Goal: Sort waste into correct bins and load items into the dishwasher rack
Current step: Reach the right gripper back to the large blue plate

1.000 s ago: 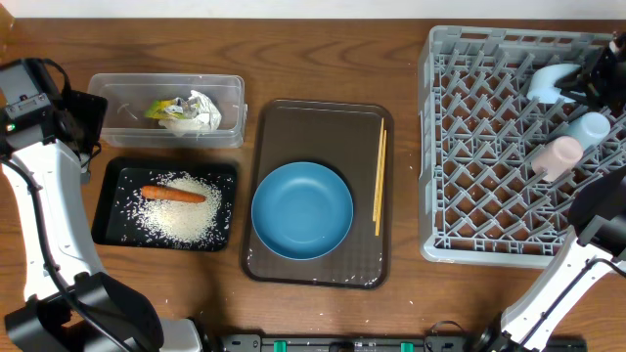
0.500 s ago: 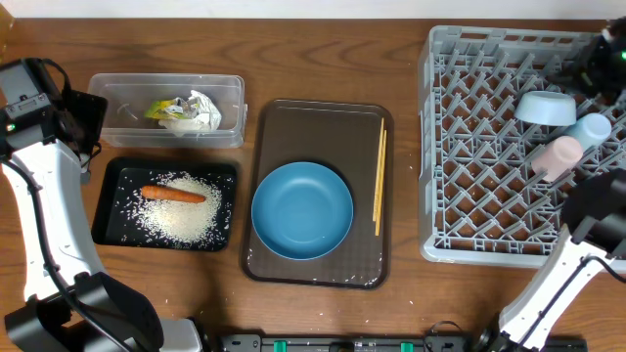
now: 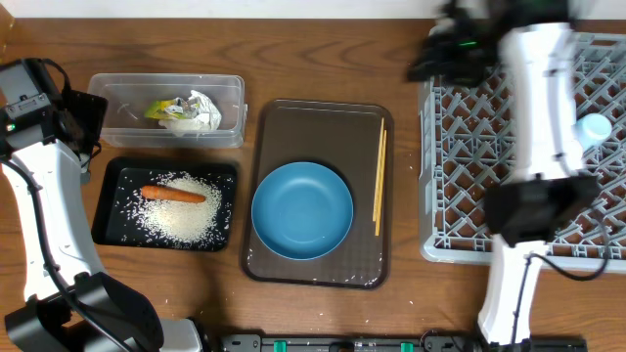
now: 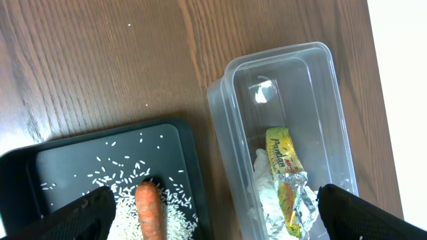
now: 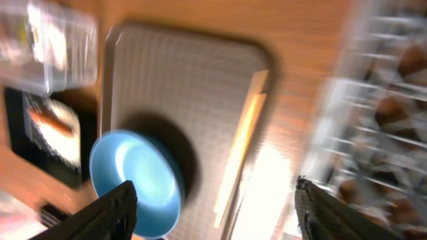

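The bowl's rim by the black tray is below, to the left in the overhead view, so the robot's right gripper should swing back and down onto it next.
The wide blue bowl point(image 3: 301, 210) point(image 5: 137, 183) and the chopsticks point(image 3: 380, 181) point(image 5: 240, 160) lie on a brown serving tray point(image 3: 318, 127). In the clear tub point(image 3: 166, 86) point(image 4: 227, 120) are crumpled tissue point(image 4: 265, 197) and the yellow-green wrapper point(image 4: 287, 173). The black tray point(image 3: 112, 210) holds rice point(image 3: 186, 217) point(image 4: 120, 197) and the carrot point(image 3: 172, 194) point(image 4: 149, 212). My left gripper point(image 3: 83, 125) point(image 4: 213, 220) hangs open above the gap between the two bins. My right gripper point(image 3: 445, 54) point(image 5: 213, 213) is motion-blurred near the rack's point(image 3: 469, 147) far left corner, open and empty.
A light-blue cup point(image 3: 594, 127) stands in the rack at the right. My right arm point(image 3: 538, 108) crosses the rack and hides what else lies in it. A few rice grains lie on the table in front of the black tray.
My right gripper has let go of a pale blue dish in the rack's far right part and opened. It has swung fast to the left. The left arm has not moved.
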### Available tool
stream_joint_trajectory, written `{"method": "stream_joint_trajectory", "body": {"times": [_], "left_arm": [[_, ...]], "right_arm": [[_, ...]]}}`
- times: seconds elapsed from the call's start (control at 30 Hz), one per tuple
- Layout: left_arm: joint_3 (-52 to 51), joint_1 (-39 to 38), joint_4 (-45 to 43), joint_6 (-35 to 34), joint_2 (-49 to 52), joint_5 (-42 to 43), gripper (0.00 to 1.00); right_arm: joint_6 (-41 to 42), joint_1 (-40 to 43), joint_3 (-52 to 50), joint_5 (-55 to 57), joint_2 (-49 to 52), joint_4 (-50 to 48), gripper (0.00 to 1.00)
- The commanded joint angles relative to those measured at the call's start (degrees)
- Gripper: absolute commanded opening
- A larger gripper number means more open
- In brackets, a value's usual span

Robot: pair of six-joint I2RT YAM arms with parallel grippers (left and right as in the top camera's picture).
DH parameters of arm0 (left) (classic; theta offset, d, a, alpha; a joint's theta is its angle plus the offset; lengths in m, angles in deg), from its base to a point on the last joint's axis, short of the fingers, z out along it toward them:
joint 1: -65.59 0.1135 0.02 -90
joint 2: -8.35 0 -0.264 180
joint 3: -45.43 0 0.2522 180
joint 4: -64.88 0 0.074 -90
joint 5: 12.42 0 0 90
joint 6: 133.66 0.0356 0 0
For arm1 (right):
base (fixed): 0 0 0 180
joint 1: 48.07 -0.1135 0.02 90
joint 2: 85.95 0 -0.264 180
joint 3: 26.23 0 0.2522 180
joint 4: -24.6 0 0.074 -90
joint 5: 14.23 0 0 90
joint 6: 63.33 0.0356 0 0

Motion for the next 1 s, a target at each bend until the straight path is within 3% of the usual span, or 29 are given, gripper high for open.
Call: {"method": "stream_joint_trajectory", "body": {"times": [0.0, 0.33, 0.63, 0.97], "left_arm": [[0.6, 0.2, 0.0, 0.5, -0.1, -0.5, 0.99], [0.6, 0.2, 0.0, 0.5, -0.1, -0.5, 0.98], [0.6, 0.2, 0.0, 0.5, -0.1, -0.5, 0.98], [0.6, 0.2, 0.0, 0.5, -0.1, -0.5, 0.99]], "right_arm": [[-0.7, -8.8, 0.8, 6.6, 0.8, 0.2, 0.75], [0.9, -31.0, 0.8, 7.3, 8.6, -1.8, 0.73], [5.3, -40.7, 0.2, 14.0, 9.5, -0.2, 0.64], [10.6, -47.7, -10.9, 20.1, 9.5, -5.9, 0.7]]}}
